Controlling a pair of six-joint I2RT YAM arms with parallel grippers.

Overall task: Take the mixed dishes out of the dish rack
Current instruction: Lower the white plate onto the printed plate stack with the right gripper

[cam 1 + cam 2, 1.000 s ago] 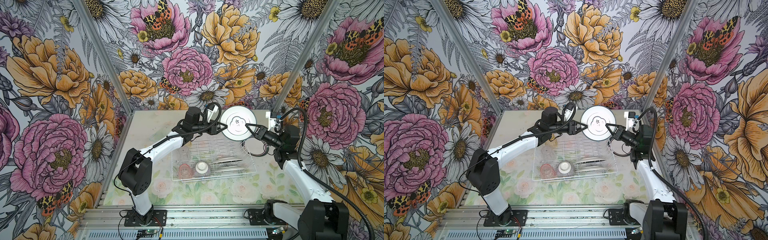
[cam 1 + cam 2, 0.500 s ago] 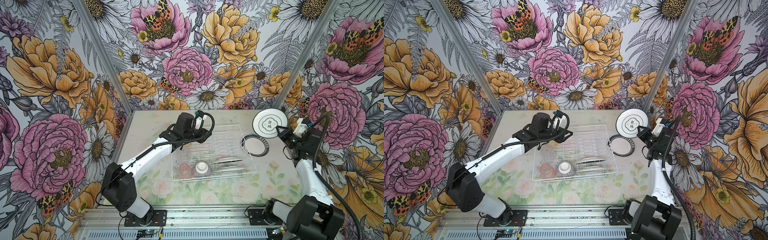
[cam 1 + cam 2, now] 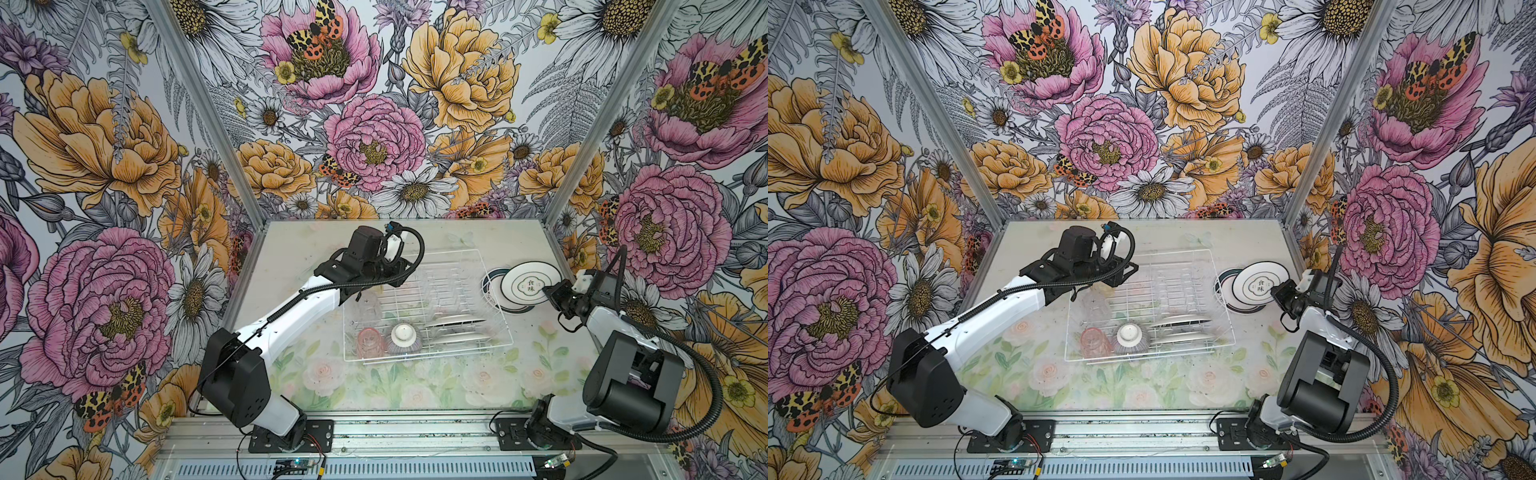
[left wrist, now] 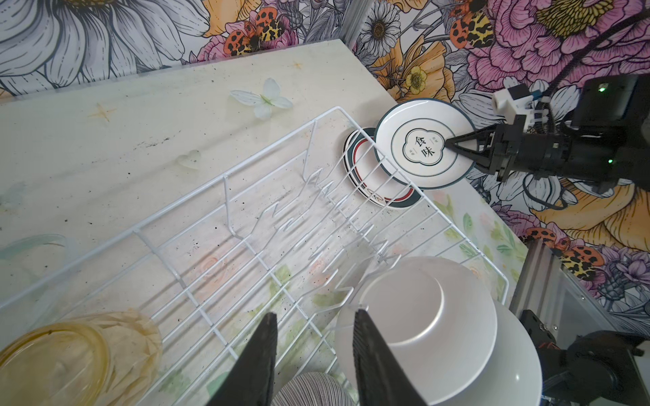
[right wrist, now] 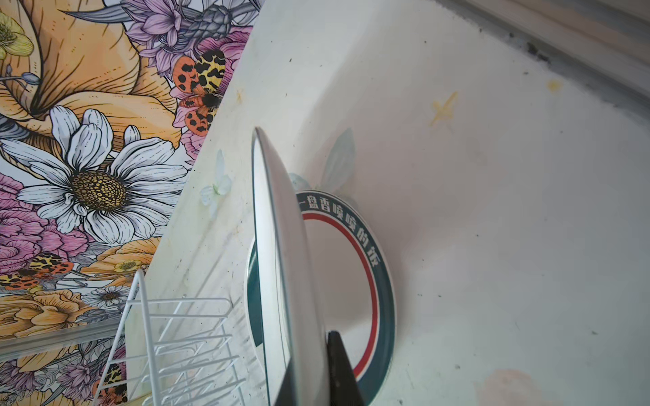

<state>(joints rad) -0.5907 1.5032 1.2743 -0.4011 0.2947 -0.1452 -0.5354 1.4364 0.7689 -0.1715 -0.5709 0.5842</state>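
The dark-rimmed plate's rim still hangs off-centre above the plate lying below, so my right gripper should next go down toward the rack and let go of it onto that plate.
The white wire dish rack (image 3: 428, 356) (image 3: 1150, 359) (image 4: 225, 182) holds a pink tumbler (image 3: 369, 343), a clear tumbler (image 3: 368, 307), an upturned striped bowl (image 3: 404, 337) (image 4: 309, 390) and two white plates (image 3: 457, 322) (image 4: 422, 316). An amber tumbler (image 4: 70, 362) shows in the left wrist view. My left gripper (image 4: 314, 337) hangs open over the rack, nothing between its fingers. Right of the rack, my right gripper (image 3: 547, 291) (image 4: 448, 144) (image 5: 309, 369) is shut on a dark-rimmed plate (image 3: 530, 284) (image 3: 1260, 284) (image 5: 281, 246), tilted just above another plate (image 3: 490, 282) (image 5: 380, 281) lying on the table.
The right wall and its metal corner post (image 3: 552, 232) stand close behind the held plate. My left arm (image 3: 299, 307) stretches across the rack's far left corner. Bare floral tabletop (image 3: 415, 390) lies in front of the rack.
A second ago both grippers met at the plate above the rack's far right. The right gripper has carried it right and down over the lying plate; the left arm has drawn back over the rack.
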